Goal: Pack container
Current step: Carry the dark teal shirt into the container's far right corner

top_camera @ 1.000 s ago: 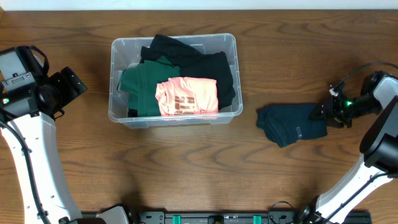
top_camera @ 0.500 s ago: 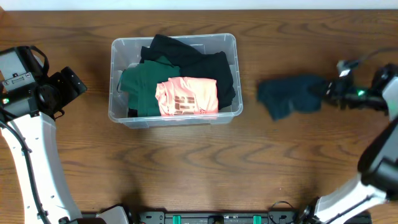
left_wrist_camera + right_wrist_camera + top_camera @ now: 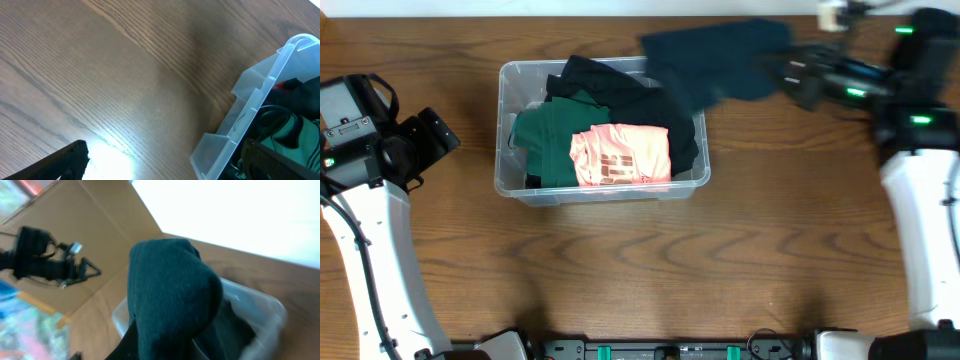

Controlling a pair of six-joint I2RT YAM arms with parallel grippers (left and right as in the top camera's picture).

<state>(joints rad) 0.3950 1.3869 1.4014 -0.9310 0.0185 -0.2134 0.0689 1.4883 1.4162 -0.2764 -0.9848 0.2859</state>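
Observation:
The teal garment still hangs partly outside the container. My right gripper moves to the left in the overhead view and down over the black clothing next.
The clear plastic container stands left of centre on the table. It holds a pink garment, a green garment and black clothing. My right gripper is shut on a dark teal garment and holds it in the air over the container's far right corner. In the right wrist view the garment hangs in front of the jaws and hides them, with the container below. My left gripper is open and empty, left of the container.
The left wrist view shows the container's corner beside bare wood, with my open fingers at the bottom edge. My left arm shows far off in the right wrist view. The table is dark wood.
My right gripper has lifted the dark teal garment off the table at the right and carried it up and left, over the container's far right corner. The left arm has not moved.

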